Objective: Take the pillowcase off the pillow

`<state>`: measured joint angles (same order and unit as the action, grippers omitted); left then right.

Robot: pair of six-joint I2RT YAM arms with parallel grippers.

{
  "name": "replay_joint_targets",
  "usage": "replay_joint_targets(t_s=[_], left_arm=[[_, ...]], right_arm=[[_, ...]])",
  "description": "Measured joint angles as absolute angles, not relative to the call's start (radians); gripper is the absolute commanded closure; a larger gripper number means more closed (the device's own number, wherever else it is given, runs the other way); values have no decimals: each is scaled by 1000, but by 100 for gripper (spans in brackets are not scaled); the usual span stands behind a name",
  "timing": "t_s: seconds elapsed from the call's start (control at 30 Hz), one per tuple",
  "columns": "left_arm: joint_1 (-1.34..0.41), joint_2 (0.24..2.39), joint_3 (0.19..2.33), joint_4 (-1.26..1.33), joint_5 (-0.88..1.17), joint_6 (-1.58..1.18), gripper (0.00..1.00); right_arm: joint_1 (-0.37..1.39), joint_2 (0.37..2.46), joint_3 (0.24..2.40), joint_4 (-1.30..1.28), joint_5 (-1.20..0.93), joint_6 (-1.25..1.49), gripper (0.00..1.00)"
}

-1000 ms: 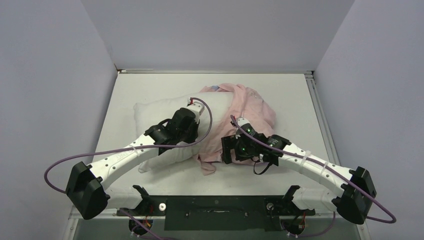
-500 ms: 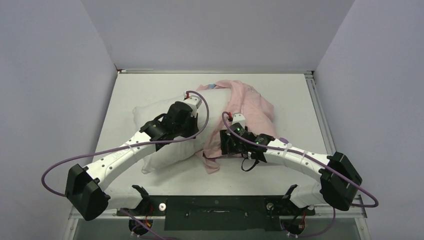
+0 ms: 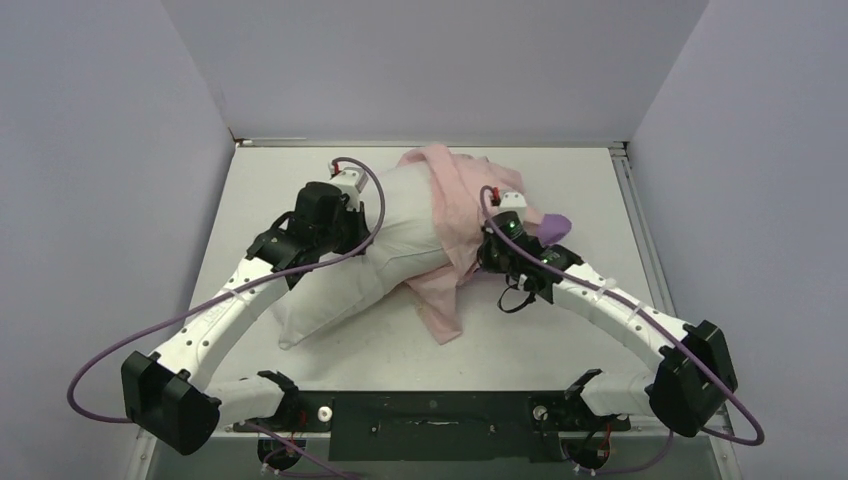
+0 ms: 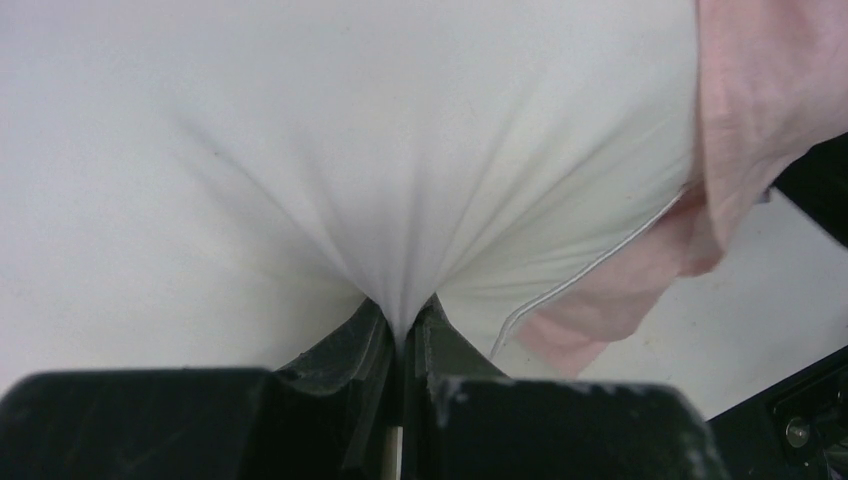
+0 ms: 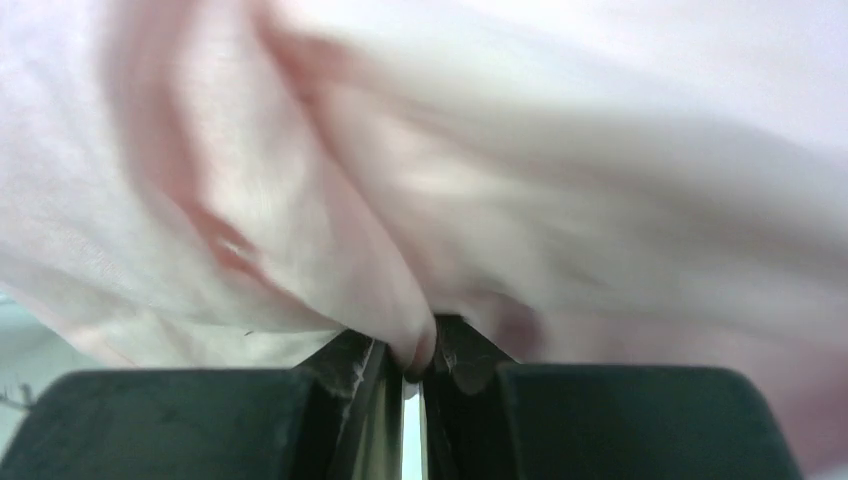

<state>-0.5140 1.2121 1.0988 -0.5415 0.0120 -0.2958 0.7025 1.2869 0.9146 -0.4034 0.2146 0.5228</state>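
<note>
The right gripper drags the fold of the pillowcase away from my left gripper toward the metal bar next, then lowers and opens. The pillow's end still sits inside the pillowcase (image 3: pixel 455 205), hence this move.
The white pillow (image 3: pixel 400 235) lies slantwise on the table, its far right end still inside the pillowcase (image 3: pixel 455 205). The pillowcase is turned pink side out, with a purple corner (image 3: pixel 553 224) showing by my right arm. My left gripper (image 3: pixel 358 232) is shut on a pinch of the pillow's white cloth; in the left wrist view the pillow (image 4: pixel 300 150) fans out from the left gripper (image 4: pixel 402 318), with the pillowcase (image 4: pixel 760 100) at the right. My right gripper (image 3: pixel 487 255) is shut on a fold of the pillowcase (image 5: pixel 400 180), which fills the right wrist view above the right gripper (image 5: pixel 420 345).
A loose pink flap of the cover (image 3: pixel 442 318) trails toward the near edge. Grey walls (image 3: pixel 110 150) close in the left, back and right sides, with a metal rail (image 3: pixel 635 215) along the right edge. A black base plate (image 3: pixel 430 410) spans the near edge.
My right gripper has shut on a pink fold and moved right and back. The left arm has drawn the pillow toward the back left, so more white shows.
</note>
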Motion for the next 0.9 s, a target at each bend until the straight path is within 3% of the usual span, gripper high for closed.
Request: replay_joint_targets(t_s=[0.43,0.57,0.77,0.83,0.9], left_arm=[[-429,1134,1148,-590,10,-218,100],[-429,1122,1136,-596,25,-217,100],[-427,997,942,-575,120,-267,100],[-421,941,859,-570,174,-300,86],[-416,902,807,-562,227,-326,59]], right_arm=[[239,1220,1158,-532,1,446,95],[126,1230,1142,-549,-99,465,95],[71,1237,966,-540,-194,464,91],[66,1232,909,-541,-220,456,88],[59,1217,862,-544,-238,444,83]])
